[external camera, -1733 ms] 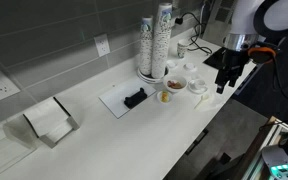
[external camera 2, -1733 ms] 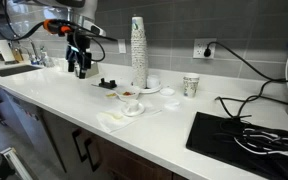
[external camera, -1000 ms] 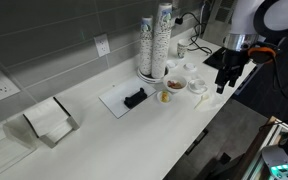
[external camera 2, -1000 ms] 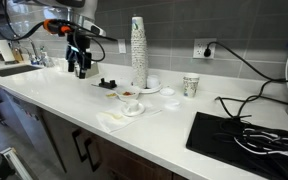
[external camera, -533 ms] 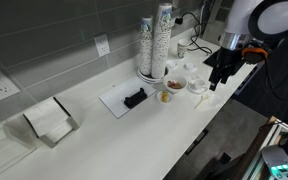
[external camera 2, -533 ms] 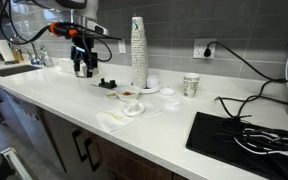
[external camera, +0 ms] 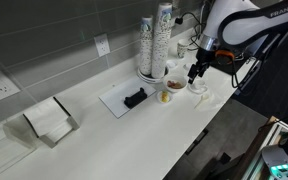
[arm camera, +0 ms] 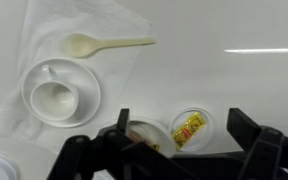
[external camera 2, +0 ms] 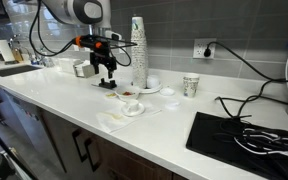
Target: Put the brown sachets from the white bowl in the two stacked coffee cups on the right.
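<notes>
My open gripper should move toward the cup stacks and down inside the bowl's rim onto the reddish-brown sachets, because they lie low inside the white bowl (external camera: 174, 84).
The white bowl (external camera: 174, 84) holds reddish-brown sachets and stands in front of the tall cup stacks; it also shows in an exterior view (external camera 2: 130, 93). In the wrist view the bowl (arm camera: 144, 133) lies mostly hidden behind my gripper's body, so the sachets barely show. My gripper (external camera: 194, 73) (external camera 2: 109, 79) is still well above the bowl, open and empty. The two stacked coffee cups (external camera 2: 191, 86) stand further along the counter, apart from the bowl.
A small dish with a yellowish packet (arm camera: 189, 127) sits next to the bowl. A white cup on a saucer (arm camera: 54, 96) and a plastic spoon (arm camera: 104, 43) lie on a napkin. Tall cup stacks (external camera: 155, 40) stand behind. A black object (external camera: 135, 97) lies on a white sheet.
My arm has swung in from the counter's end toward the bowl. The gripper stays open and empty.
</notes>
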You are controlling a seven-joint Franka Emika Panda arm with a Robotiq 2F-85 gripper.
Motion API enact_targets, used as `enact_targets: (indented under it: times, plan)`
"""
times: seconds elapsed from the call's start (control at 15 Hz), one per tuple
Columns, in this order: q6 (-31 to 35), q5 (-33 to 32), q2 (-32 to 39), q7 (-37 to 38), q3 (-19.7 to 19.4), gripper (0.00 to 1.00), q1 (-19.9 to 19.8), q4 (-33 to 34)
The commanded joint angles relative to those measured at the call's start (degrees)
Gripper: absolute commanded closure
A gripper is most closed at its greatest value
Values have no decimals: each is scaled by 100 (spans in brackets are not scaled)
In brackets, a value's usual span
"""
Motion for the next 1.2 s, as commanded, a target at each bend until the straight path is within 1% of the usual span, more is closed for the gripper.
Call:
enact_targets:
  times: [0.0,0.13,0.2,0.6,0.93,1.13]
  plan:
    - [626,-577,764,-106,-34,0,-67,408]
    - [1015,-1065,1049,12,-49,0,-73,471]
    - [1086,-1222,1201,6,-66,0,-68,520]
    - [2019,-2276,1846,231,-226,0,36,653]
    - [2219,-2634,2175,309,-362,0,112,820]
    - [2260,-2642,2326,273,-391,11,142,893]
